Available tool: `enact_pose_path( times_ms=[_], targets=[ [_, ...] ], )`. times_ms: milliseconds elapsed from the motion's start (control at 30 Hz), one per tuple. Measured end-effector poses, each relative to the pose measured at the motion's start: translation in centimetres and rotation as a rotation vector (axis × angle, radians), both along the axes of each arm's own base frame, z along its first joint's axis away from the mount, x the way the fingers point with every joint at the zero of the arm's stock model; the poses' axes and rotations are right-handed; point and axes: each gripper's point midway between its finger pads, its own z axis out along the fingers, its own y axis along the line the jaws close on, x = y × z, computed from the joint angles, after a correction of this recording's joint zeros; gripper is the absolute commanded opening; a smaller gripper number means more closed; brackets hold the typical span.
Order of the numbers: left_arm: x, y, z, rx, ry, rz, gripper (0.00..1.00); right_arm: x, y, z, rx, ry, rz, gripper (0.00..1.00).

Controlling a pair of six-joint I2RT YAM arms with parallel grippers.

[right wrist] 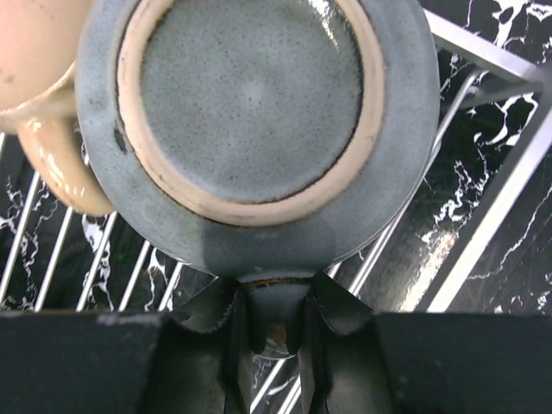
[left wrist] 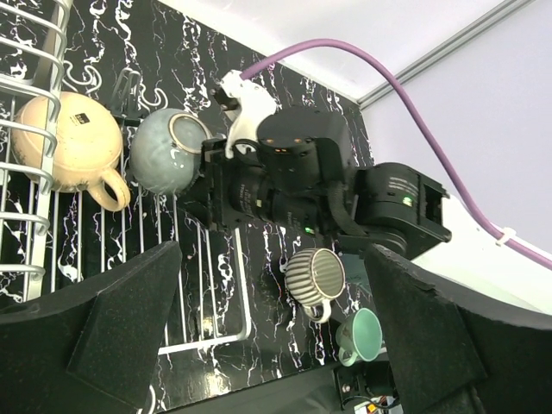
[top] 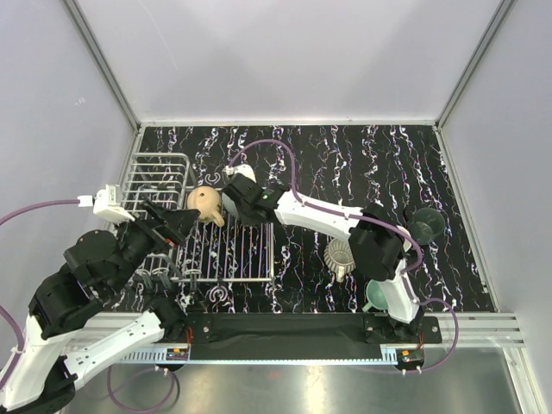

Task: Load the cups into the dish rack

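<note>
The right gripper pushes left in the top view against the peach-tan cup (right wrist: 34, 52) next and releases the grey-teal cup's handle, as tabletop cups still lack grid room.
My right gripper (right wrist: 276, 336) is shut on the handle of a grey-teal cup (right wrist: 250, 95), held base-up just above the flat grid of the white wire dish rack (right wrist: 483, 60). A peach-tan cup (right wrist: 34, 52) lies on the grid, touching or nearly touching it on the left. From the left wrist I see the same grey-teal cup (left wrist: 168, 151), the peach cup (left wrist: 73, 142) and the right gripper (left wrist: 211, 185). My left gripper (left wrist: 276, 328) is open and empty, hovering over the rack's near part (top: 177, 226). A ribbed grey-beige cup (top: 339, 257) and a mint green cup (top: 377, 296) lie on the table.
A dark grey-teal cup (top: 427, 226) sits at the right beside the right arm's elbow. The rack's raised basket (top: 155, 185) is at the far left. The right arm stretches across the table from its base (top: 397, 323). Grey walls enclose the black marbled table (top: 345, 155).
</note>
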Motion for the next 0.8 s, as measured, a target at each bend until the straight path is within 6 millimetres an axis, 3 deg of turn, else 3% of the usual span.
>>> enact_pose_path(
  times_ms=[300,800],
  targets=[
    [-0.4,0.7,0.3,0.004,-0.024,0.005,0.94,1.0,1.3,-1.2,-0.02,-0.011,0.005,0.0],
    [-0.4,1.0,0.3,0.007,-0.03,0.014,0.94,0.9,5.4,-1.0,0.029,-0.019,0.057,0.0]
  ],
)
